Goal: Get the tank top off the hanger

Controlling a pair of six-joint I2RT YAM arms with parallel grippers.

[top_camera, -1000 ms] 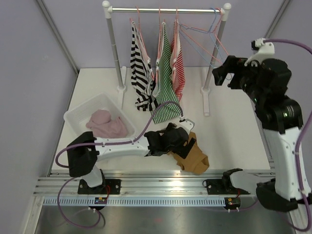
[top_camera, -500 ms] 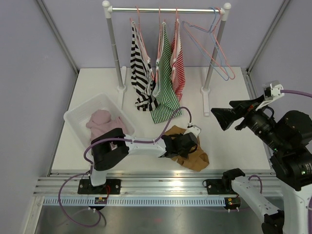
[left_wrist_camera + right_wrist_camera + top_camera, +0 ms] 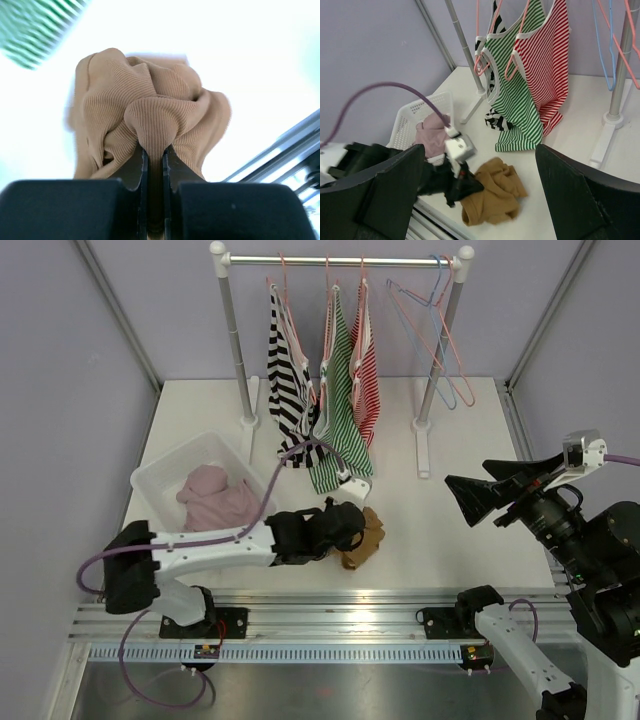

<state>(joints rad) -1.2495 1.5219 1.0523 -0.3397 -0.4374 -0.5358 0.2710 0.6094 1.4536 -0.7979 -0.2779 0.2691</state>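
Note:
My left gripper has the fold of the tank top and should next lift it across to the left in the top view and release it inside the white basket with the pink garment (image 3: 210, 488).
A tan ribbed tank top (image 3: 364, 538) hangs bunched from my left gripper above the white table, off any hanger. My left gripper (image 3: 347, 531) is shut on a fold of it. In the left wrist view the tank top (image 3: 150, 100) bulges out above the gripper (image 3: 154, 150), whose jaws pinch the cloth. The right wrist view shows the tank top (image 3: 496, 199) next to the left arm. My right gripper (image 3: 470, 502) hovers open and empty at the right, well above the table. Two empty hangers (image 3: 438, 335), pink and blue, hang at the rail's right end.
Three striped tank tops hang on the rack (image 3: 340, 260): black-and-white (image 3: 290, 390), green (image 3: 338, 420) and red (image 3: 367, 375). A white basket (image 3: 160, 475) at the left holds a pink garment (image 3: 215, 498). The rack's feet (image 3: 423, 450) stand on the table.
The left gripper closed on the tan tank top and pulled it left, bunching it. The right arm moved away from the hangers to the right side. The empty hangers have swung back.

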